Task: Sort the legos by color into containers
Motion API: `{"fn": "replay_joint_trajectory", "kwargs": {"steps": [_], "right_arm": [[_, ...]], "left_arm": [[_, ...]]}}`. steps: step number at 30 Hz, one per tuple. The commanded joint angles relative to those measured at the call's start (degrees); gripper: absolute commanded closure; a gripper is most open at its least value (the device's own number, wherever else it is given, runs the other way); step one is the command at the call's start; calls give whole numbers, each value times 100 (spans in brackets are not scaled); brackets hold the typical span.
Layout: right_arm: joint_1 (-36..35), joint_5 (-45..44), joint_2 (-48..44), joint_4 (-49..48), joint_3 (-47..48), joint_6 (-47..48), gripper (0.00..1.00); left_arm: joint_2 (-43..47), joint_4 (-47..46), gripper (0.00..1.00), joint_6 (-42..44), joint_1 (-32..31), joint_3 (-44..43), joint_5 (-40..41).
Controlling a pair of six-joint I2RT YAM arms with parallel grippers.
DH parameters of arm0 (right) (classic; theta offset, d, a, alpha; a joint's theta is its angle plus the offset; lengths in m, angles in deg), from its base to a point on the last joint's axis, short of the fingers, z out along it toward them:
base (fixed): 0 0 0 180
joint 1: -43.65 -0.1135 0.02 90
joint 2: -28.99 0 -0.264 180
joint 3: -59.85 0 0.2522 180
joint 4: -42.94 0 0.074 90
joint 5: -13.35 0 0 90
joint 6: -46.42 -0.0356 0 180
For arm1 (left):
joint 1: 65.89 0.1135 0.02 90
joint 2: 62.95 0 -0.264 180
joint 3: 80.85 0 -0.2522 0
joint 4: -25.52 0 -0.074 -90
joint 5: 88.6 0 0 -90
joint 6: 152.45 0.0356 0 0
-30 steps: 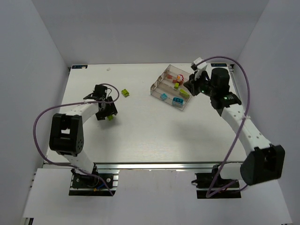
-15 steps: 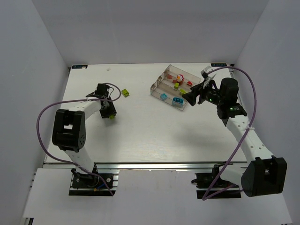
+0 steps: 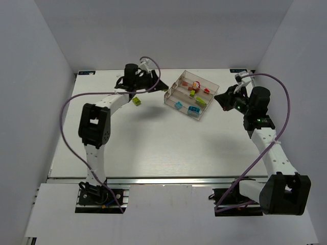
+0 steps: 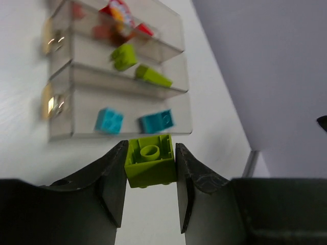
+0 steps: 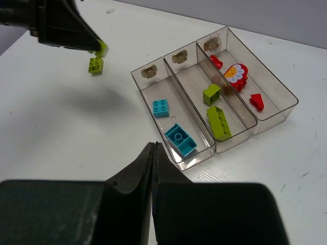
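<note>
I should move the lime lego to the right in the top view with my left gripper next, over the latch end of the tray's middle section (image 3: 181,90) (image 4: 89,53), because lime legos lie there.
A lime green lego (image 4: 149,162) is pinched between the fingers of my left gripper (image 4: 150,148), held above the table just left of the clear tray (image 3: 168,95). The containers are its three long compartments: two cyan legos (image 5: 180,139) in one, two lime ones (image 5: 218,122) in the middle, red pieces (image 5: 256,101) in the third. Another lime lego (image 3: 137,101) lies loose on the table left of the tray. My right gripper (image 5: 154,149) is shut with nothing in it, off the tray's right end.
Grey walls enclose the white table (image 3: 153,143) on three sides. The left arm (image 3: 110,99) reaches across the far left part of the table, its purple cable (image 3: 64,122) looping out to the left.
The left arm swung from the table's left-middle to the far side beside the tray, carrying the lime lego. The right gripper drew back rightwards from the tray and shut.
</note>
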Motion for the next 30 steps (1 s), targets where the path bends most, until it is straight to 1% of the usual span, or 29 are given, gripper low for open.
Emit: {"fn": "replay_joint_trajectory", "kwargs": {"steps": [1,2,3,4,5,7,9,11,14,16,18,19,21,22,27,30], "right_arm": [[123,-21,-144,-279,32,-220,100],[123,-22,-127,-270,41,-238,100],[123,-22,-101,-235,67,-273,100],[297,-4,-74,-192,85,-273,100],[342,57,-56,-182,94,-291,100],[404,145,-30,-182,94,-308,100],[457,207,-21,-174,103,-343,100],[492,277,-12,-156,103,-343,100],[554,374,-47,-156,85,-370,100],[606,418,-48,-165,85,-379,100],[650,523,-30,-165,85,-414,100],[659,549,-30,-165,85,-414,100],[703,637,-21,-165,85,-440,100],[712,655,-30,-174,85,-449,100],[800,769,-48,-200,59,-502,100],[844,813,-48,-209,59,-528,100]], "left_arm": [[-886,-1364,100,-860,-277,-1116,-901],[-1115,-1540,100,-1175,-426,-1374,-918],[-1526,-1760,100,-1360,-497,-1594,-893],[-1730,-2153,100,-1536,-550,-1979,-857],[-1924,-2209,100,-1738,-655,-2218,-692],[-2450,-2131,100,-1775,-734,-2911,-507],[-2828,-1992,100,-1793,-813,-3247,-165],[-2988,-1772,99,-1627,-954,-3668,204],[-3068,-1613,92,-1381,-1008,-3688,574],[-3120,-1403,79,-1266,-1060,-3758,838],[-3217,-1305,71,-1204,-1060,-3864,927],[-3261,-1209,62,-1195,-1060,-3925,979],[-3332,-1112,51,-1178,-1060,-4031,1050],[-3332,-1050,44,-1152,-1112,-4040,1155],[-3384,-795,28,-1081,-1113,-4233,1305],[-3376,-786,26,-1072,-1113,-4260,1279]]}}
